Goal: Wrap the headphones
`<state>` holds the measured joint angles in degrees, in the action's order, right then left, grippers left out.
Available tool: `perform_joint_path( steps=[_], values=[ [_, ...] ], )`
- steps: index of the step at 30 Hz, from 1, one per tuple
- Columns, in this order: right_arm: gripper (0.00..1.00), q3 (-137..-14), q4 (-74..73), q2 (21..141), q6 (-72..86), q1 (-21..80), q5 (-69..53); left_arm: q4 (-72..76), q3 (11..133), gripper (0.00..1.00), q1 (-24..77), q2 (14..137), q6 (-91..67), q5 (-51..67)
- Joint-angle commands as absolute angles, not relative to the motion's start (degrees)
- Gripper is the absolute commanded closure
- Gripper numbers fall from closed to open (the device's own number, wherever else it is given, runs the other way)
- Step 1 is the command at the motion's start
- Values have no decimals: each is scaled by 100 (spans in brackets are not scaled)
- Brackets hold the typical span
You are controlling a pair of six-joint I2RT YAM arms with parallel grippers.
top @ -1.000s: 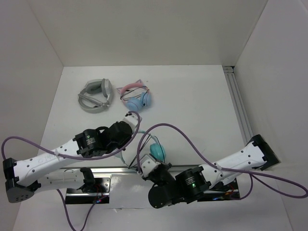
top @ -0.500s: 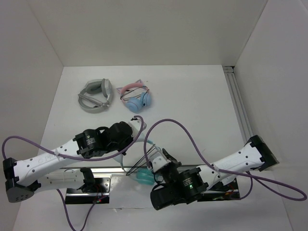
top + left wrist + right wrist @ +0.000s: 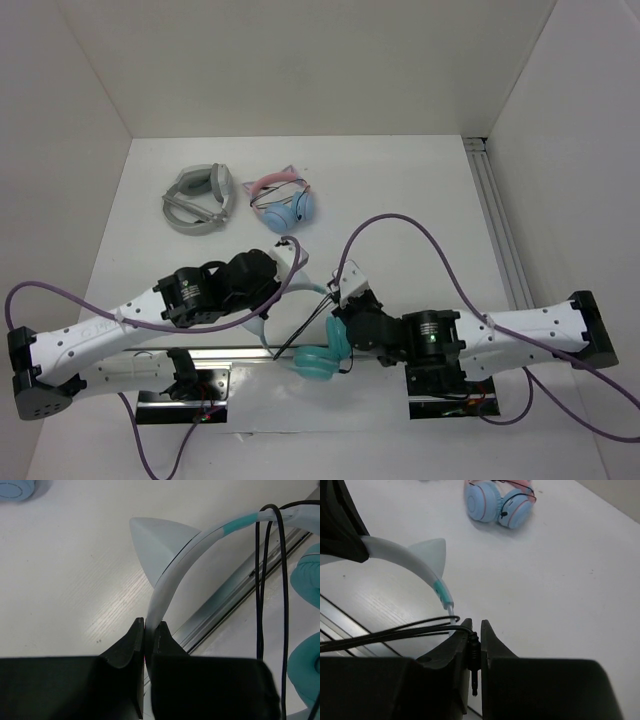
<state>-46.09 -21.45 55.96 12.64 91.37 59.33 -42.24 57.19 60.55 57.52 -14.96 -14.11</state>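
The left gripper swings left in the top view and down next to release the headband, since bare tabletop by the grey-white headphones lies below that way.
The headphones hang between my two grippers near the table's front edge; their teal ear cups (image 3: 318, 360) dangle low. My left gripper (image 3: 148, 628) is shut on the pale headband (image 3: 170, 575), just below its cat ear (image 3: 155, 540). In the top view the left gripper (image 3: 287, 262) is up and left of the cups. My right gripper (image 3: 475, 630) is shut on the plug (image 3: 475, 655) of the thin black cable (image 3: 395, 632), whose loops run off left past the headband's teal end (image 3: 440, 587). From above, the right gripper (image 3: 343, 296) sits right beside the headband.
Grey-white headphones (image 3: 200, 198) and pink-band blue-cup headphones (image 3: 283, 200) lie at the back left of the table. A metal strip (image 3: 240, 352) runs along the front edge, and a rail (image 3: 497, 225) follows the right wall. Purple arm cables (image 3: 400, 222) arch over the middle.
My right gripper has swung from the front edge up and rightwards towards the headband, carrying the cable with it. The ear cups dropped and swung. The left gripper kept its hold.
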Motion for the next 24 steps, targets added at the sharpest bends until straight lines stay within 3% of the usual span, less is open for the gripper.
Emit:
perform_joint_path(
  steps=[1,4,11,18,24],
  values=[
    [92,-4474,-1170,5633,650,8483,5319,-4456,5968,100,6091,5572,-1327,-1063],
    [91,-4421,-977,5634,501,8000,4758,-4508,6020,100,6091,5520,-1327,-1116],
    [68,-4359,-818,5949,378,7348,4096,-4746,6214,100,6091,5467,-1327,-1555],
    [64,-4359,-511,6424,167,6830,3367,-4878,6337,100,6091,5651,-1714,-2565],
    [61,-4367,-158,6486,-96,5907,2032,-4712,6398,100,6091,5704,-1521,-2101]
  ],
)
